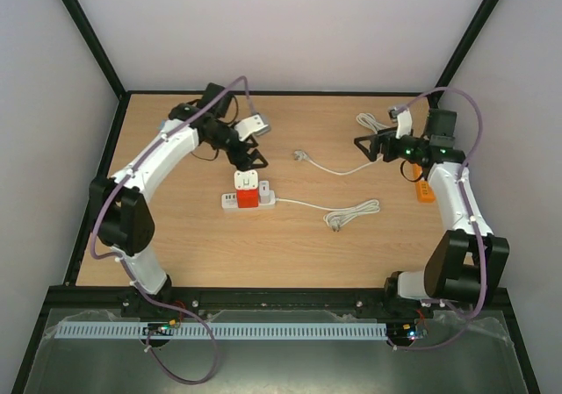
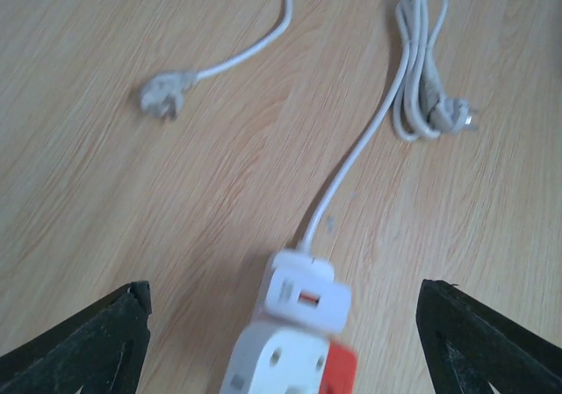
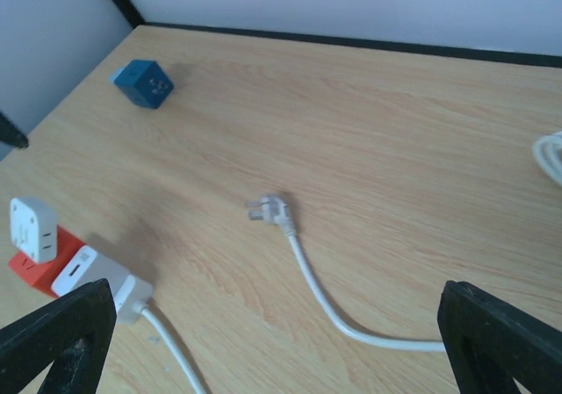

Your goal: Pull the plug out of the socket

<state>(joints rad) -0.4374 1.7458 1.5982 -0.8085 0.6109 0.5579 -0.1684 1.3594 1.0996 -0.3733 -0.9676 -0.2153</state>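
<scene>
My left gripper brings its open fingers back and down around the plug's sides next. The white adapter plug (image 1: 247, 182) (image 2: 277, 359) stands farther back on top of the red block.
A white power strip (image 1: 230, 202) lies mid-table. A red block (image 1: 248, 199) sits on it, with a white cube adapter plug (image 1: 247, 182) on top. My left gripper (image 1: 248, 159) hovers just behind and above the strip, jaws wide open and empty. In the left wrist view the strip's switch end (image 2: 303, 290), the white adapter (image 2: 279, 359) and the red block (image 2: 341, 369) lie between my fingers (image 2: 83, 346). My right gripper (image 1: 369, 145) is open and empty, far right of the strip. Its view shows the strip (image 3: 98, 276), adapter (image 3: 33, 227) and red block (image 3: 35, 269) at lower left.
A loose white plug (image 1: 300, 156) (image 3: 270, 208) (image 2: 162, 96) with its cable lies between the grippers. The strip's own cable ends in a coil (image 1: 353, 212) (image 2: 421, 78). A blue cube (image 3: 142, 83) sits at the far left. An orange object (image 1: 425, 189) lies by the right arm.
</scene>
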